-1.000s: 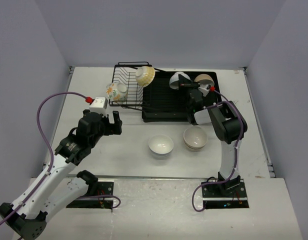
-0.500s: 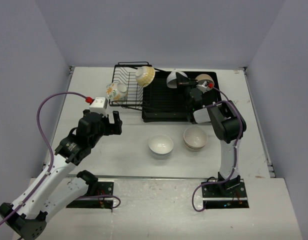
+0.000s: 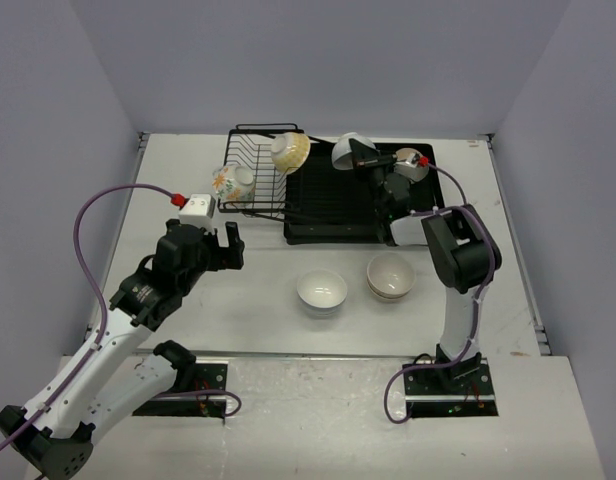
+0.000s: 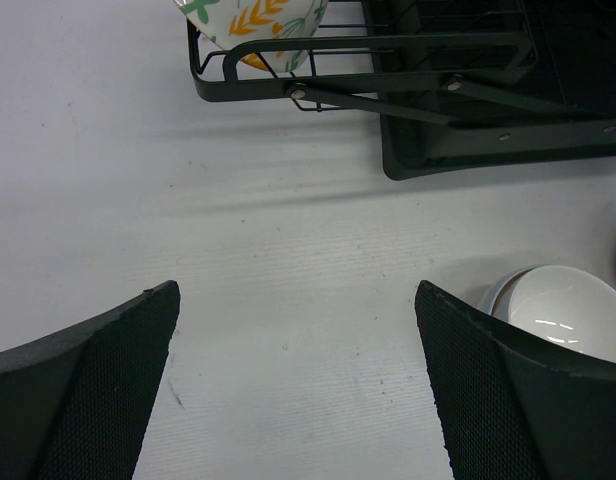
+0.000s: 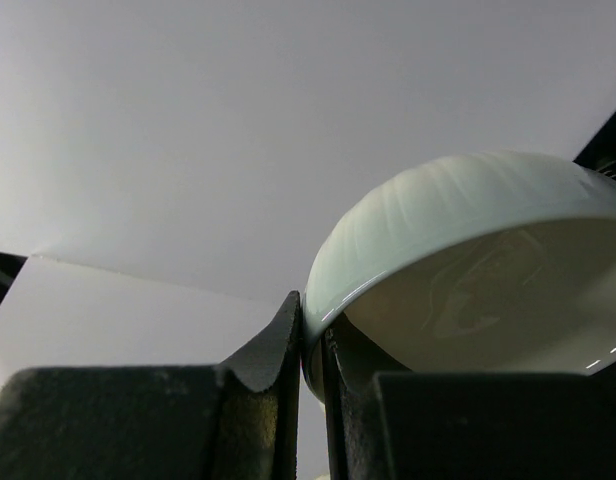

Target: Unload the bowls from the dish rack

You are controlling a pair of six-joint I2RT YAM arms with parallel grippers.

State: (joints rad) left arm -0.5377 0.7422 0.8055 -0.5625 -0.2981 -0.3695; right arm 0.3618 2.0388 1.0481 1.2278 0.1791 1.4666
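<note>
The matching white bowl [image 3: 321,289] stands open below and back of my right gripper. My right gripper will swing back, go down and let go of its bowl into it.
My right gripper [image 3: 364,157] is shut on the rim of a glossy white bowl [image 3: 347,150] and holds it tilted above the black drain tray [image 3: 328,205]; in the right wrist view the rim sits pinched between the fingers [image 5: 310,330]. A cream bowl [image 3: 412,162] rests on the tray behind the arm. The wire rack [image 3: 250,180] holds a yellow-centred patterned bowl [image 3: 289,151] and an orange-flowered bowl [image 3: 231,182]. A white bowl [image 3: 321,290] and a stack of cream bowls [image 3: 391,277] stand on the table. My left gripper [image 3: 226,248] is open and empty, left of them.
A small white box [image 3: 196,207] with a red plug sits on my left wrist, left of the rack. In the left wrist view the rack's front edge [image 4: 368,80] and the white bowl [image 4: 563,310] show ahead of the open fingers.
My right gripper has lifted the white bowl up off the tray and carried it slightly left and back. The left arm has not moved.
</note>
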